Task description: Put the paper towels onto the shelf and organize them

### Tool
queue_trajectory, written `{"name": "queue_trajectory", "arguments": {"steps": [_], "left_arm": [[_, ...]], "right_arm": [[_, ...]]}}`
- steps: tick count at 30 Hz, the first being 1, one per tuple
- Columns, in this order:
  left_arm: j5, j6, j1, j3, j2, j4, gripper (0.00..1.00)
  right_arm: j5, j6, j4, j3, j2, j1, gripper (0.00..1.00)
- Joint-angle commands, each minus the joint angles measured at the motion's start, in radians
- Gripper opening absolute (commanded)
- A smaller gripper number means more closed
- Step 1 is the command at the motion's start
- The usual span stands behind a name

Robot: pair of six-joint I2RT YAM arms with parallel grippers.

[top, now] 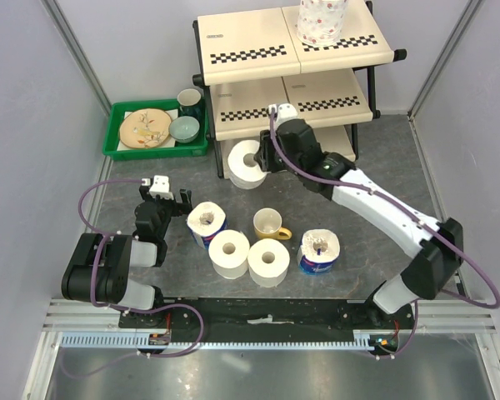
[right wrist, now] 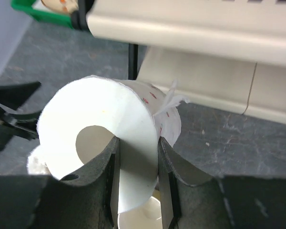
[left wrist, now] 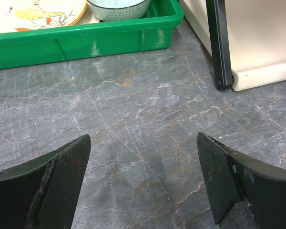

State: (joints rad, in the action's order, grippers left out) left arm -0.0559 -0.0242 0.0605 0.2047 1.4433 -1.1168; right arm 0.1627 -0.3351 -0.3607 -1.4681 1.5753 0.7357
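Note:
The matching roll already stands on the shelf's top level, so my right gripper should next rise, carry the floral roll outward onto the top level's empty part (top: 265,37) and release it.
My right gripper (top: 265,155) is shut on the wall of a faintly floral paper towel roll (top: 247,164), one finger inside the core, and holds it in front of the shelf's (top: 258,104) lowest tier. In the right wrist view the roll (right wrist: 105,114) fills the space between the fingers (right wrist: 102,167). A second floral roll (top: 322,21) stands on the top tier. Two blue-wrapped rolls (top: 207,223) (top: 319,252) and two plain rolls (top: 229,252) (top: 268,262) stand on the table. My left gripper (top: 168,196) is open and empty, left of those rolls, over bare table (left wrist: 143,143).
A yellow mug (top: 269,223) stands among the table rolls. A green tray (top: 117,133) with a plate, a bowl and a dark mug sits left of the shelf; its wall (left wrist: 86,40) and a black shelf leg (left wrist: 220,47) show in the left wrist view.

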Motion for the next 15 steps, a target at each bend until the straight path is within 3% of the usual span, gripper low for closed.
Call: {"name": "queue_trajectory", "arguments": {"steps": [1,7,15], "left_arm": [[-0.012,-0.022,-0.001,0.009,-0.009,-0.04,1.0],[-0.01,-0.022,-0.001,0.009,-0.009,-0.04,1.0],[-0.01,-0.02,-0.001,0.009,-0.008,-0.04,1.0]], "right_arm": [[0.07,0.027,0.017,-0.103,-0.138,-0.001,0.21],[0.175,0.076,-0.05,-0.309,-0.199,0.001,0.19],[0.3,0.122,-0.116,-0.59,-0.163,-0.001,0.18]]}}
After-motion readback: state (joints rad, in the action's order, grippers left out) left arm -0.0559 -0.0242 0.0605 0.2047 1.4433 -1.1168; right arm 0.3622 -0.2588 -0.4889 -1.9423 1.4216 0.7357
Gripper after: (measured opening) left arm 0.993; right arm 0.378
